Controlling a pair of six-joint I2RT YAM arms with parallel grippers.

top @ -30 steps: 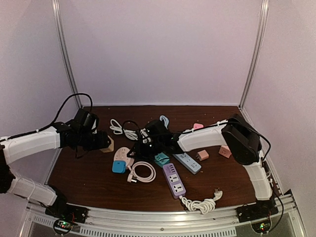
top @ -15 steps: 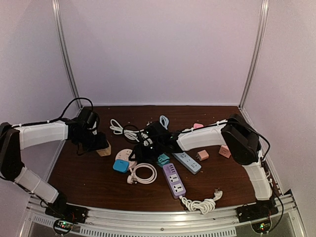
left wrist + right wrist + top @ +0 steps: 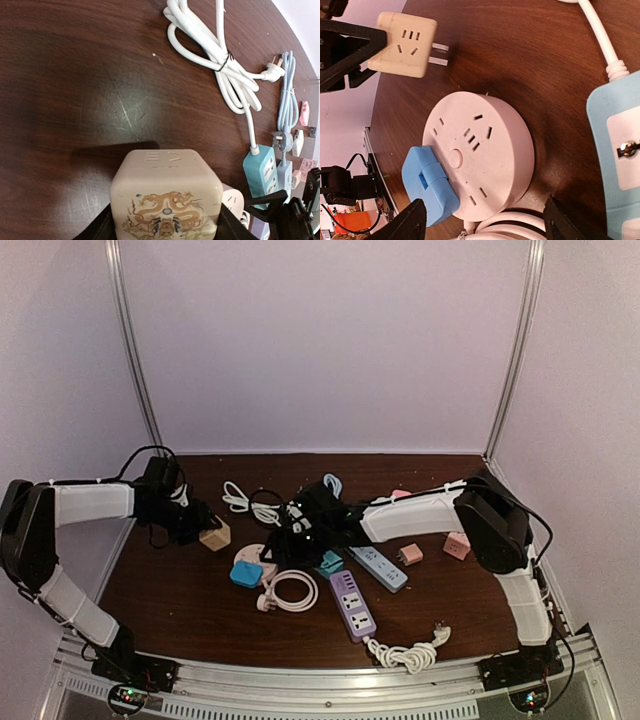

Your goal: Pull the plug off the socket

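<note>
The plug's pins stand clear of the pink socket, so my left gripper needs to stay over the bare tabletop beside it next and open its fingers to release the plug.
A beige cube plug with a dragon print sits between my left gripper's black fingers, which press on both its sides. In the right wrist view the plug hangs clear of the table, its two prongs bare and pointing down beside the round pink socket. A gap separates prongs and socket. A blue plug sits on the socket's rim. My right gripper hovers over the socket, open, its fingers wide on either side. From above, the plug lies left of the socket.
A bundled white cable lies behind the plug. A teal power strip, a purple strip, a white coiled cord and pink adapters crowd the middle and right. The left wall stands close to the left arm.
The right gripper's jaws have spread wide over the round socket. The left arm has moved down a little, with the beige plug still in its grip.
</note>
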